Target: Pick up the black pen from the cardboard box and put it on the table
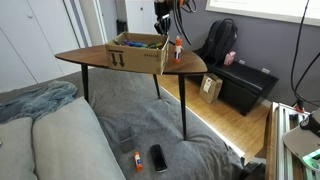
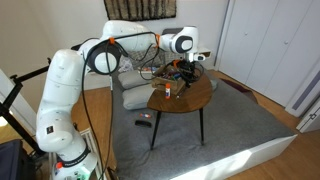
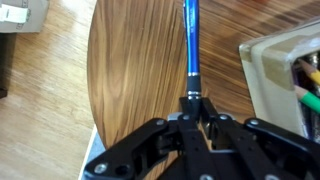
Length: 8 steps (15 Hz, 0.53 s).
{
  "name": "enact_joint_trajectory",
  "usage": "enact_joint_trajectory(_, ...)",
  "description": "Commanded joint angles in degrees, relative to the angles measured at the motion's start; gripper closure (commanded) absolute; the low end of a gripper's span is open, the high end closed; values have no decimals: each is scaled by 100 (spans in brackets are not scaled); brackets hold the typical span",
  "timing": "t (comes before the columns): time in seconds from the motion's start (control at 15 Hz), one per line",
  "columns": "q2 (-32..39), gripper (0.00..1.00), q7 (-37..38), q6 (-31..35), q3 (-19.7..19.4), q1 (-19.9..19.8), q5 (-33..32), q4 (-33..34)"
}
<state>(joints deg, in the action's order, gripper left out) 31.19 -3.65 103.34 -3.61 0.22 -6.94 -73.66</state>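
The pen still hangs above the bare wooden tabletop, so my gripper will next move down beside the cardboard box (image 1: 138, 55) and let go of the pen on that clear wood.
In the wrist view my gripper (image 3: 192, 100) is shut on the pen (image 3: 189, 40). Its barrel looks dark blue, with a black end between my fingers. The pen points away from me over the bare wooden table (image 3: 130, 70). A corner of the cardboard box (image 3: 285, 75) with other pens inside sits at the right edge. In both exterior views the gripper (image 1: 162, 24) (image 2: 190, 68) hangs above the table (image 1: 95, 57) (image 2: 195, 100), just beside the box (image 1: 138, 55) (image 2: 176, 74). The pen shows in the second one as a thin dark stick, angled down from the fingers over the table.
A glue stick with an orange cap (image 1: 178, 47) stands on the table next to the box. A low black cabinet (image 1: 245, 88) and a small tan box (image 1: 211, 88) sit on the floor beyond. A grey cushion (image 1: 60, 140) and small items (image 1: 158, 157) lie in front.
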Motion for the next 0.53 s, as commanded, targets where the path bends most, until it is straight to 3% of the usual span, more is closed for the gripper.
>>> enact_joint_trajectory(0.0, 130, 96, 285, -215, -37, -13, -136, 41)
enact_joint_trajectory(0.4, 311, 96, 335, -234, -37, -50, -87, 87)
enact_joint_trajectory(0.47, 322, 73, 320, -223, -23, -60, -59, 88)
